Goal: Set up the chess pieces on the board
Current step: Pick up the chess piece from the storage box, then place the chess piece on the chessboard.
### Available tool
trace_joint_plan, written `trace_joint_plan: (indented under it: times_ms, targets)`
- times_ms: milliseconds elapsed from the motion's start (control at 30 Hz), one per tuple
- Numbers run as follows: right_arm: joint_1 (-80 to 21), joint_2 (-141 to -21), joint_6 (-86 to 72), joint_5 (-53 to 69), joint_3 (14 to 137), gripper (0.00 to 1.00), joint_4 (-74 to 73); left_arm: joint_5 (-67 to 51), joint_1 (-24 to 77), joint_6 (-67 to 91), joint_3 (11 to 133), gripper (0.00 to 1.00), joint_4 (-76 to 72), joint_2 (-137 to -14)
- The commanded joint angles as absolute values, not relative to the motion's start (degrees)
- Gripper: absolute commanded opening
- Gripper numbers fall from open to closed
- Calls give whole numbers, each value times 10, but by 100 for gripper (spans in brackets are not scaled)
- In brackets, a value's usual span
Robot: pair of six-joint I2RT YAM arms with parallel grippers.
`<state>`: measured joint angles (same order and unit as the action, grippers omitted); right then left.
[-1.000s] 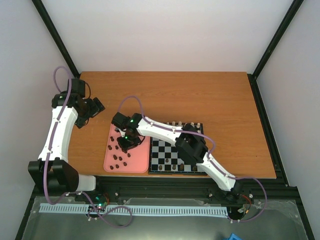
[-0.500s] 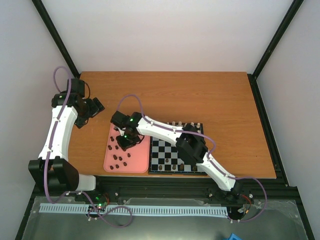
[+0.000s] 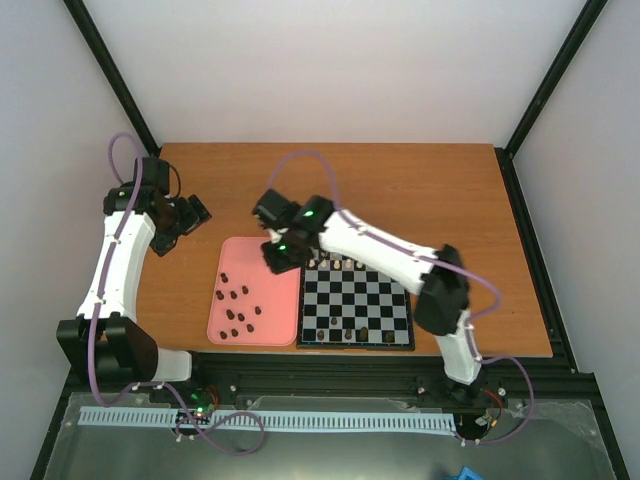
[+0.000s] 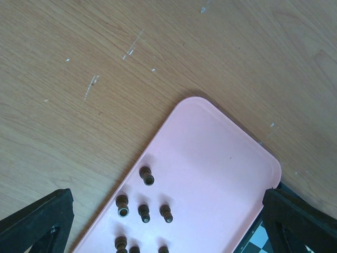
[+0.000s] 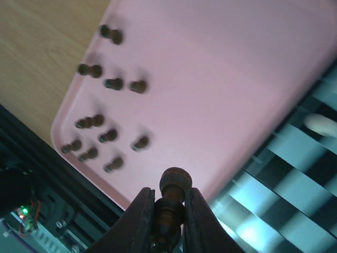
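Next, my right gripper swings back to the gap beside the near row's end piece, below it and to its right in the top view, then lowers and releases.
The black-and-pale chessboard (image 3: 375,297) lies at the table's near edge, with cream pieces along its far row and a few dark pieces along its near row. Several dark chess pieces (image 3: 236,306) lie on the pink tray (image 3: 268,262) to its left; they also show in the left wrist view (image 4: 144,213) and the right wrist view (image 5: 110,135). My right gripper (image 3: 281,252) is shut on a dark chess piece (image 5: 172,191), raised above the tray's far right corner beside the board (image 5: 295,174). My left gripper (image 3: 180,222) hangs open and empty over bare wood, left of the tray (image 4: 221,174).
The orange-brown wooden table (image 3: 420,190) stretches behind the board and tray. A black frame rail (image 3: 330,372) runs along the near edge. Black frame posts stand at the back corners.
My right gripper has lifted off the tray holding a dark piece and moved up and to the right, to the tray's far right corner. The left arm has not moved.
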<state>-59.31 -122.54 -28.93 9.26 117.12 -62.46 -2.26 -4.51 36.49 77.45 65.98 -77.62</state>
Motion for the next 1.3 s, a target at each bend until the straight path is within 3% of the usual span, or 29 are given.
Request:
trace_joint_plan:
  times_ms: [0,233,400,733,1267]
  targets:
    - [-558,-1087,-317,13,1048,8,-678,-50,-52,350,779,100,652,-767]
    - [-525,-896,-384,11,779,8,-673,-64,-52,345,776,100,649,-766]
    - [-526,-818,-434,18,664,8,-664,-68,-52,342,763,100,644,-764]
    - [-526,-761,-476,27,553,8,-619,-83,-52,342,749,100,634,-765]
    - [-541,-790,-484,50,506,8,-566,-85,-52,342,749,100,634,-768]
